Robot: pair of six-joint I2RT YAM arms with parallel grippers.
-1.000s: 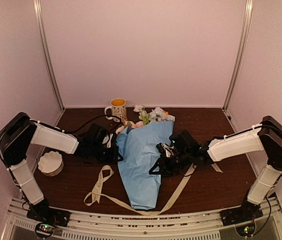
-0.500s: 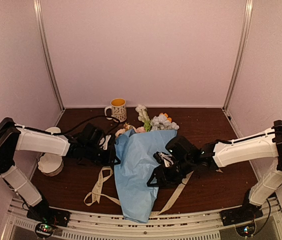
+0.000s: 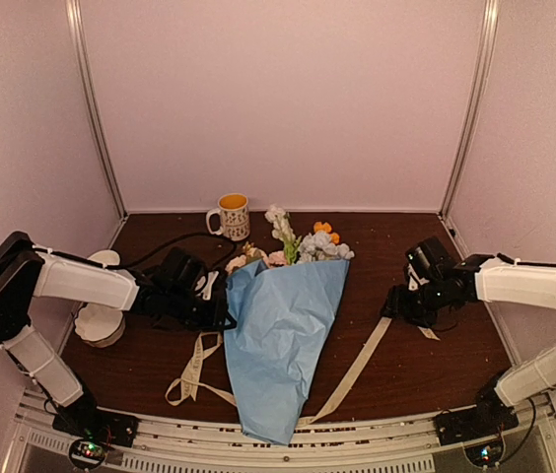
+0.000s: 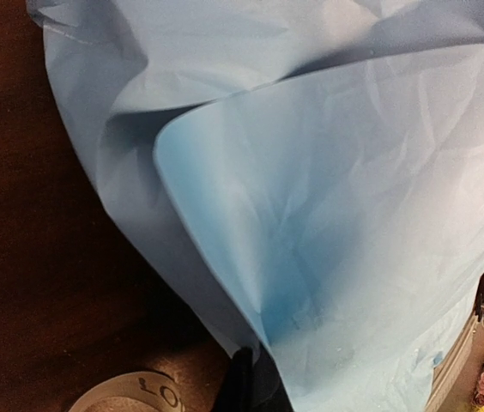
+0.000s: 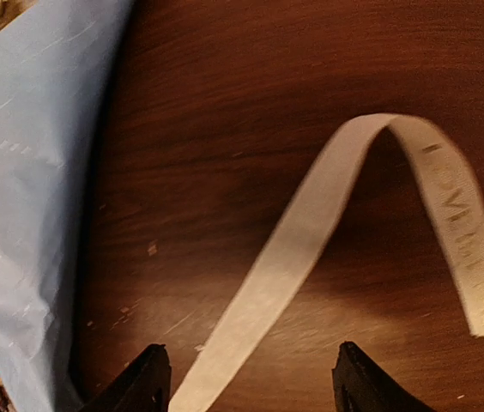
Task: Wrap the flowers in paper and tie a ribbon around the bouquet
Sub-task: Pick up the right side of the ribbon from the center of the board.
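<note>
The ribbon runs between my fingers toward its bend. Next, I will lower my right gripper and move it along the ribbon, then close it beside that bend.
The bouquet lies along the table's middle, a light blue paper point(image 3: 283, 345) cone with its point toward the front edge. The flowers point(image 3: 303, 244), white, pale and orange blooms, stick out of its far end. My left gripper point(image 3: 221, 313) is shut on the paper's left edge; in the left wrist view its dark fingers point(image 4: 246, 384) pinch the paper point(image 4: 336, 215) fold. My right gripper point(image 3: 396, 301) is open, apart from the cone and to the right of it. The beige ribbon point(image 5: 311, 232) lies on the table between its spread fingertips point(image 5: 149, 378). The ribbon point(image 3: 357, 367) runs under the cone's tip to a loop point(image 3: 194, 365) on the left.
A white-and-yellow mug point(image 3: 233, 214) stands at the back, just left of the flowers. A white scalloped bowl point(image 3: 99, 325) sits by the left arm's forearm. The metal rail point(image 3: 288, 439) marks the table's front edge, near the cone's tip.
My right gripper opened, left the paper cone and drew back to the right over the ribbon. The cone shifted slightly forward and left; the left gripper keeps its hold.
</note>
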